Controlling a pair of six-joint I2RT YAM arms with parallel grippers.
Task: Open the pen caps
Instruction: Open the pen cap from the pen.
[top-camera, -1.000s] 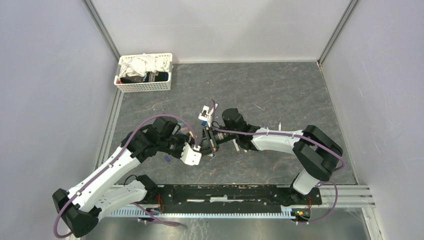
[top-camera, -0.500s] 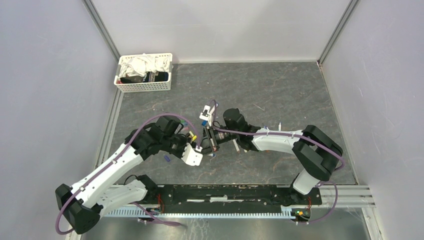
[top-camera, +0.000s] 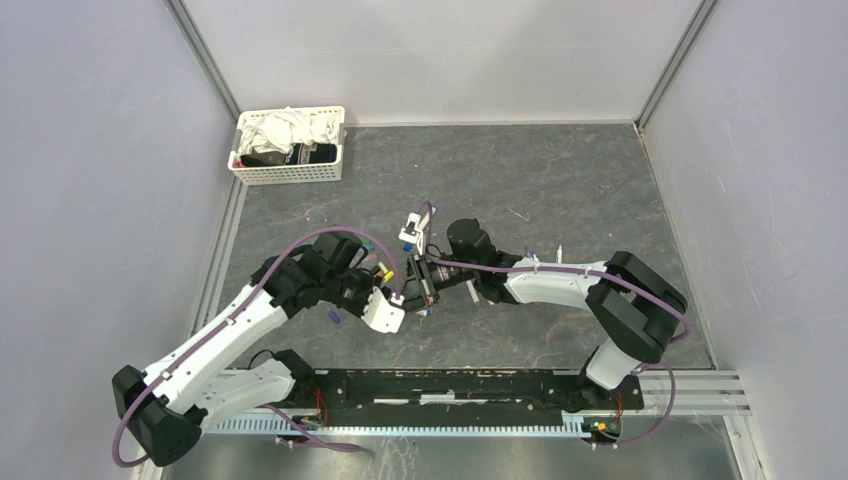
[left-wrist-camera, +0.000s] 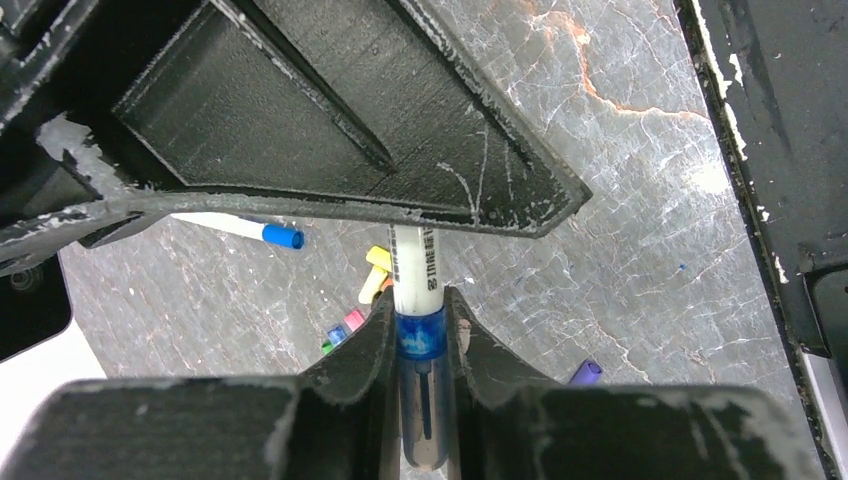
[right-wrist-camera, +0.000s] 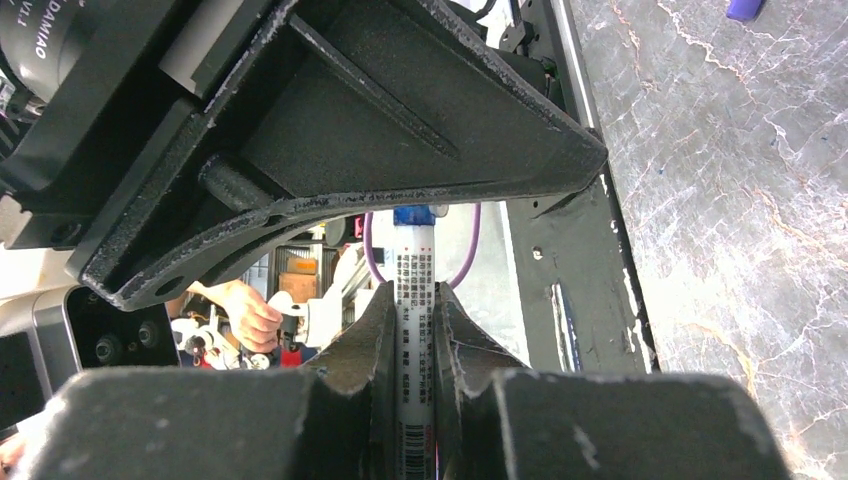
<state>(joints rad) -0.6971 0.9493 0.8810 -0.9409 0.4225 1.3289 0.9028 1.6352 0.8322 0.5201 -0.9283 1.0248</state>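
Note:
My left gripper holds the cap and should next move off the pen's body, outward and down, to let it go beside the loose caps that lie by the pink, blue and green ends.
One pen is held between both grippers at mid table (top-camera: 406, 289). In the left wrist view my left gripper (left-wrist-camera: 421, 345) is shut on its blue cap (left-wrist-camera: 421, 333), and the white barrel (left-wrist-camera: 416, 265) runs up under the right gripper's fingers (left-wrist-camera: 350, 130). In the right wrist view my right gripper (right-wrist-camera: 413, 345) is shut on the printed white barrel (right-wrist-camera: 413, 320); the blue cap (right-wrist-camera: 411, 215) shows at the far end. The cap still sits against the barrel. Loose yellow caps (left-wrist-camera: 377, 270) and a purple cap (left-wrist-camera: 586, 372) lie on the table below.
A white slatted basket (top-camera: 290, 172) of cloths stands at the back left. A pen with a blue end (left-wrist-camera: 240, 228) and a cluster of pink, blue and green ends (left-wrist-camera: 342, 330) lie under the grippers. Arm bases and a black rail (top-camera: 450, 385) run along the near edge.
The left arm has shifted slightly, uncovering coloured pens beside it. The left gripper has closed on the pen that the right gripper still holds; cap and barrel look still joined.

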